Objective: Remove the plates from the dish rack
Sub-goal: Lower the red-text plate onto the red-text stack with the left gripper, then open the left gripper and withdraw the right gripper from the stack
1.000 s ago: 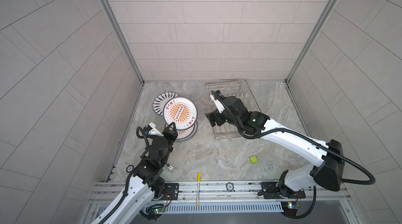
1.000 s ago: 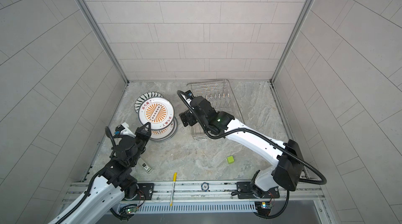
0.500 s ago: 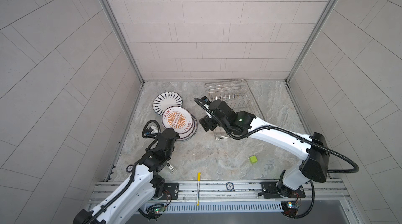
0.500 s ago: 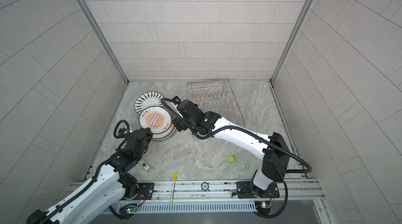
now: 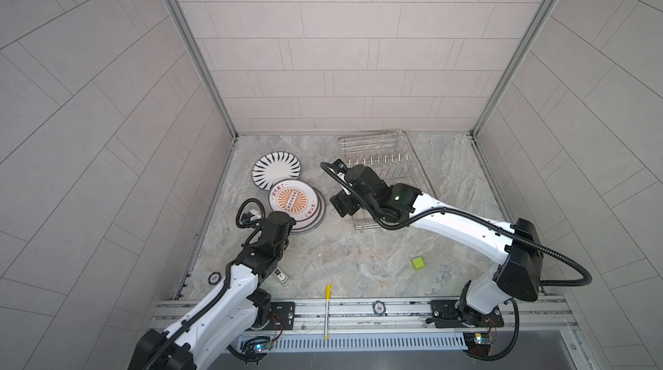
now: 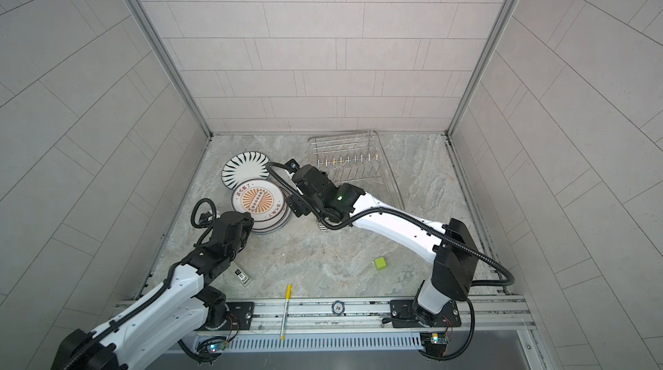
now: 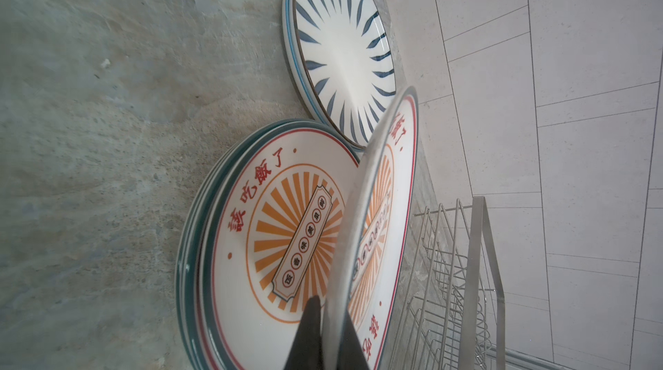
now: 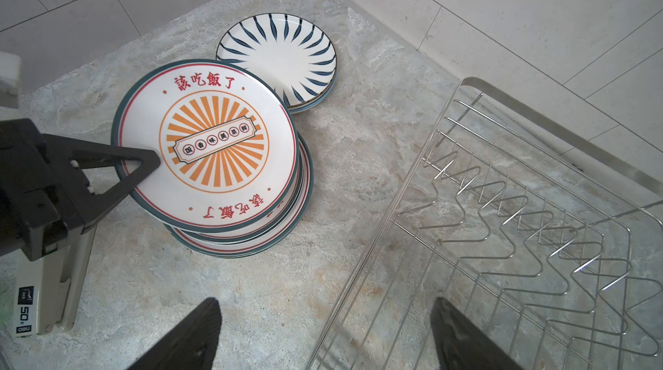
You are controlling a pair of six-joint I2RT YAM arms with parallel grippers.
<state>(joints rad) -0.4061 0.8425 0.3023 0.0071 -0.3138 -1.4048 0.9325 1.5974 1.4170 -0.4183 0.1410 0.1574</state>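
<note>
The left gripper lowers the orange sunburst plate onto the stack's top plate (image 5: 315, 218) (image 7: 290, 252) next and releases its rim, because the orange plate still hangs tilted over the stack.
The silver wire dish rack (image 5: 373, 134) (image 6: 344, 135) stands at the back right, and I see no plate in it. My left gripper (image 5: 287, 221) (image 6: 247, 219) (image 7: 328, 307) is shut on the rim of an orange sunburst plate (image 5: 292, 201) (image 6: 256, 199) (image 8: 211, 142). It holds that plate tilted just over a stack of like plates (image 7: 280, 206) (image 8: 251, 242). A dark-blue striped plate (image 5: 276, 172) (image 8: 283, 59) lies behind the stack. My right gripper (image 5: 344, 205) (image 6: 299, 206) (image 8: 324, 314) is open and empty, over the rack's near left edge (image 8: 556, 127).
A green cube (image 5: 417, 263) lies at the front right of the stone floor. A yellow pen (image 5: 327, 310) and a "10" chip (image 5: 379, 307) rest on the front rail. A small stapler (image 5: 281, 276) (image 8: 39, 278) sits by my left arm. Tiled walls close three sides.
The sunburst plate has come down from a raised position to just over the stack, in my left gripper. My right gripper has swung left, away from the rack's middle.
</note>
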